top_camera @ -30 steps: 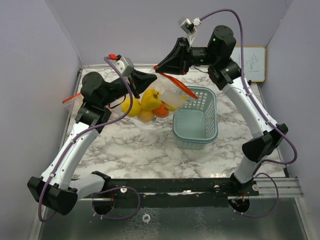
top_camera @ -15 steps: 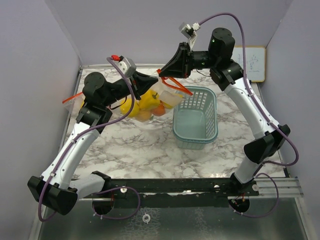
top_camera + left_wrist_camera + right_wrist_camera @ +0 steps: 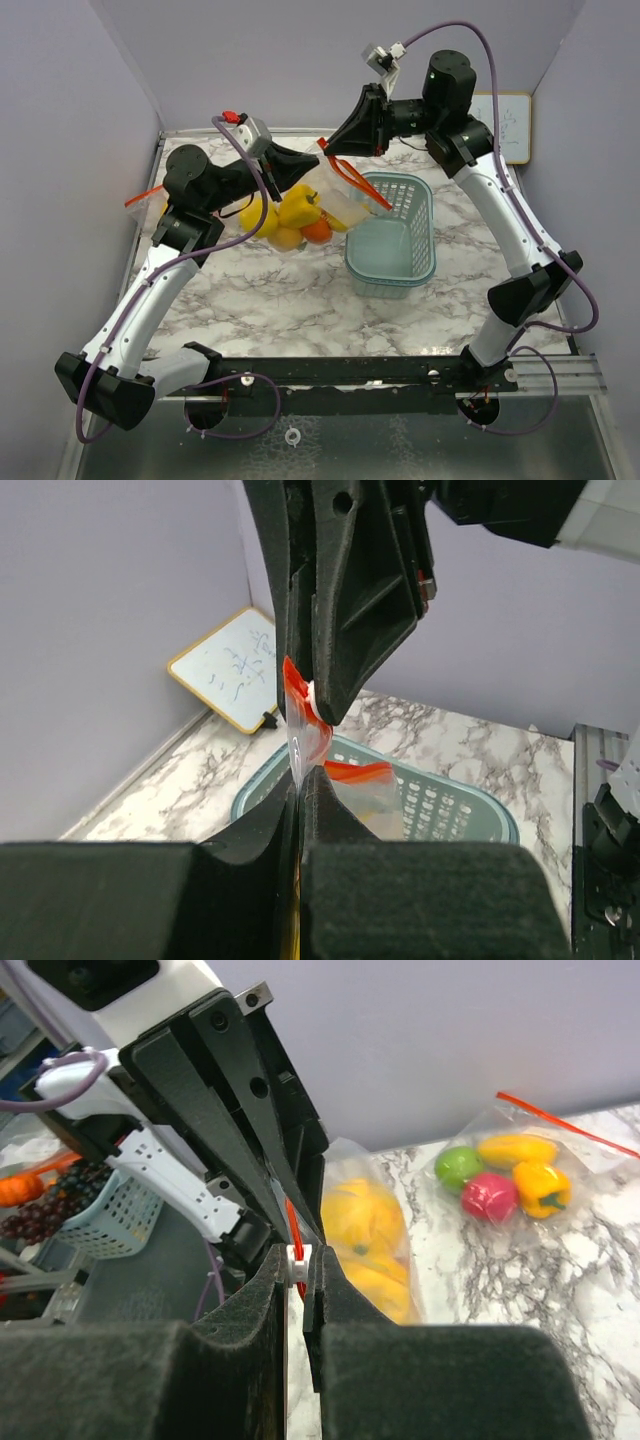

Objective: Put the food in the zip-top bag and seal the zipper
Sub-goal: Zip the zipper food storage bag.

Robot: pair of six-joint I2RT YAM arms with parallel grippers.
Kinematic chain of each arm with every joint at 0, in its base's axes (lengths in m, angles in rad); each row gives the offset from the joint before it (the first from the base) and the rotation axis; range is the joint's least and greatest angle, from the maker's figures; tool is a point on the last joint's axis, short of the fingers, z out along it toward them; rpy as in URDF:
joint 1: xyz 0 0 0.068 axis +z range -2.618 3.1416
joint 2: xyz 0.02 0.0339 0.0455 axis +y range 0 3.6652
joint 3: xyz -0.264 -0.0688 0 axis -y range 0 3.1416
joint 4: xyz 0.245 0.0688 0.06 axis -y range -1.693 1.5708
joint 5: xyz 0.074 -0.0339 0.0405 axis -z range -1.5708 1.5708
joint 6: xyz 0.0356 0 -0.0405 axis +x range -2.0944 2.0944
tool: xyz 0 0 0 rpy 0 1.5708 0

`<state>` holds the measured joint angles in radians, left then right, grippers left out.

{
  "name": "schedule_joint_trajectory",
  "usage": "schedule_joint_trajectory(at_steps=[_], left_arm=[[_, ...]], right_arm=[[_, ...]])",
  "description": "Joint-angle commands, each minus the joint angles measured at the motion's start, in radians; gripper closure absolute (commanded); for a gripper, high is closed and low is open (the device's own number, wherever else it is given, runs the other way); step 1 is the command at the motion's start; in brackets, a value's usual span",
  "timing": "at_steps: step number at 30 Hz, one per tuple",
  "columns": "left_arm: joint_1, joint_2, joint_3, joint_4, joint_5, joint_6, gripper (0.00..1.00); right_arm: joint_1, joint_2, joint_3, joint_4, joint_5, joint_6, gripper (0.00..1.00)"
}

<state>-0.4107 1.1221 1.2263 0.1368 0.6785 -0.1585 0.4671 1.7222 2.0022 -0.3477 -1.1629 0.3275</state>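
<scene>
I will next pull the slider (image 3: 300,1260) to the right in the top view with my right gripper and let go of it by the loose zipper end, because the red parts of the zipper ahead are apart.
The clear zip-top bag (image 3: 335,205) hangs above the table between both grippers, with yellow and orange food (image 3: 290,215) bulging inside it. My left gripper (image 3: 314,158) is shut on the bag's top edge (image 3: 298,750). My right gripper (image 3: 326,148) meets it tip to tip, shut on the white zipper slider (image 3: 300,1260) on the red zipper strip (image 3: 362,185). In the left wrist view my left gripper (image 3: 298,792) pinches the film under the right fingers (image 3: 345,610). In the right wrist view my right gripper (image 3: 300,1258) faces the yellow food (image 3: 365,1222).
A pale green mesh basket (image 3: 392,238) stands right of the hanging bag, under the loose zipper end. A second bag (image 3: 510,1175) with green, pink and yellow fruits lies at the table's far left (image 3: 145,198). A small whiteboard (image 3: 505,128) leans at the back right.
The right jaws, still shut on the zipper slider, have moved a little to the right beside the left gripper. The bag with the food has shifted slightly and hangs a little lower.
</scene>
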Motion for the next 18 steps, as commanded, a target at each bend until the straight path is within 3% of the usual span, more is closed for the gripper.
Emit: schedule_joint_trajectory(at_steps=[1,9,18], left_arm=[[0.011,-0.015,0.014,0.142,0.123,-0.003,0.98],[0.01,0.032,0.022,0.199,0.188,-0.023,0.67],[-0.002,0.084,0.033,0.26,0.264,-0.051,0.55]], right_arm=[[-0.039,0.012,0.028,0.078,-0.128,0.08,0.98],[-0.039,0.0,0.014,0.096,-0.158,0.098,0.98],[-0.039,0.007,0.02,0.111,-0.174,0.115,0.98]])
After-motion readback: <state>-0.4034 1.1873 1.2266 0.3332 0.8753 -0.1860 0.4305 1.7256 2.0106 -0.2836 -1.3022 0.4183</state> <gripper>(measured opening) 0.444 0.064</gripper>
